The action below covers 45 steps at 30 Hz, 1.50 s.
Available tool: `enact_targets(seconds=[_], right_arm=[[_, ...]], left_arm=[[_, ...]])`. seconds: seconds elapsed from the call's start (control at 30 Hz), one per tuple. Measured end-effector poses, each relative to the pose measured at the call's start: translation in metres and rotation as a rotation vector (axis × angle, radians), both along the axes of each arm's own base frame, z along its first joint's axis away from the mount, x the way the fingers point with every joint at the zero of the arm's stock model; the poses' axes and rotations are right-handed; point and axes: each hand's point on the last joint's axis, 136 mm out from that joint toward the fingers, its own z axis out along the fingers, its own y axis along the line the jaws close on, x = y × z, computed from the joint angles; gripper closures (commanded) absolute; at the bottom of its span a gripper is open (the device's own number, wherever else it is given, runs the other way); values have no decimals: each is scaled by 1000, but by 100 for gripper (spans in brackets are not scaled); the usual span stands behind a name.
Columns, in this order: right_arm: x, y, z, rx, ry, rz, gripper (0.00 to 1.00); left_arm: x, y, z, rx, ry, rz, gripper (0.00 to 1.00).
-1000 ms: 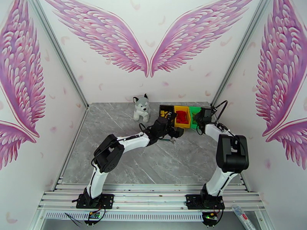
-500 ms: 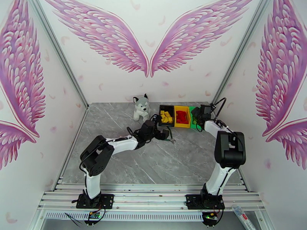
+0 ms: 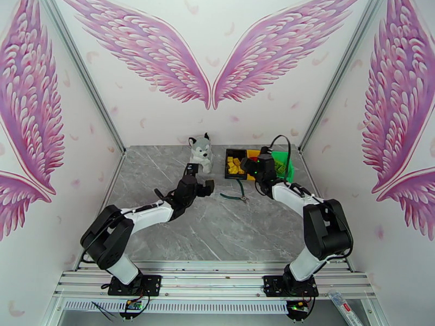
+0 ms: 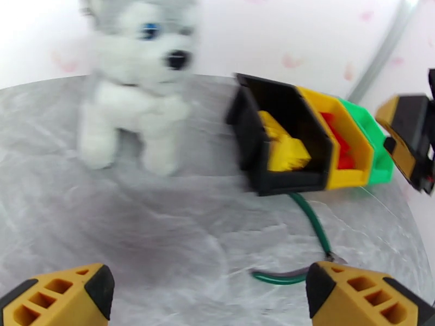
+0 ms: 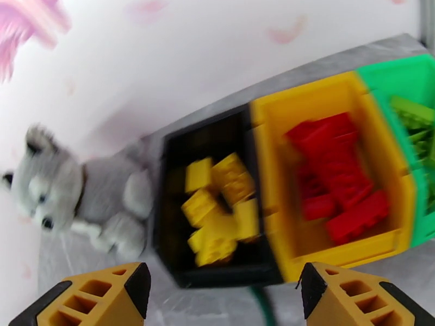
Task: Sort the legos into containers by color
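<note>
My right gripper swings its empty fingers back past the pliers next, lowers them to the tabletop below, near my left gripper, and closes them.
The containers stand joined in a row at the back of the table: a black bin point(image 5: 168, 213) holding yellow legos point(image 5: 220, 213), a yellow bin point(image 5: 272, 158) holding red legos point(image 5: 337, 186), and a green bin point(image 5: 391, 77) holding lime green legos point(image 5: 421, 126). In the top view my right gripper point(image 3: 251, 170) hovers just in front of the black bin point(image 3: 228, 158) and the yellow one. The right wrist view shows the right gripper point(image 5: 224, 289) open and empty. My left gripper point(image 3: 206, 186) sits left of the bins, near the toy dog. In the left wrist view the left gripper point(image 4: 209, 289) is open and empty.
A grey and white plush husky point(image 3: 199, 152) sits left of the bins at the back. Green-handled pliers point(image 3: 232, 194) lie on the marble tabletop point(image 3: 228, 229) in front of the black bin. Walls close in on the table's left, right and back.
My left arm has drawn back to the left, away from the bins. My right gripper has swung left from the green bin to in front of the black and yellow ones.
</note>
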Motion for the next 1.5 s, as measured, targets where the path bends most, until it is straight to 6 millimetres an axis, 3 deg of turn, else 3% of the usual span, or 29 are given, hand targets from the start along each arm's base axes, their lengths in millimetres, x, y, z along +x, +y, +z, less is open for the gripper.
enact_targets(seconds=[0.23, 0.43, 0.6, 0.7, 0.83, 0.97, 1.3, 1.5], right_arm=[[-43, 129, -13, -109, -10, 359, 29], [-85, 226, -30, -192, -30, 620, 33], [-112, 295, -45, -244, -52, 793, 35], [-130, 326, -61, -283, -50, 878, 34], [-151, 355, -82, -325, -34, 966, 29], [-155, 370, -99, -358, -15, 1002, 28], [-141, 382, -141, -432, 42, 981, 46], [-133, 391, -139, -435, 29, 968, 60]], left_arm=[[-10, 93, -10, -43, 19, 229, 1], [-23, 167, -28, -124, 48, 417, 1], [-37, 212, -50, -220, 83, 536, 1], [-44, 234, -59, -293, 93, 593, 1], [-49, 257, -62, -395, 82, 648, 1], [-52, 272, -62, -474, 62, 680, 1], [-53, 276, -57, -553, 40, 662, 1], [-51, 274, -53, -568, 31, 644, 1]])
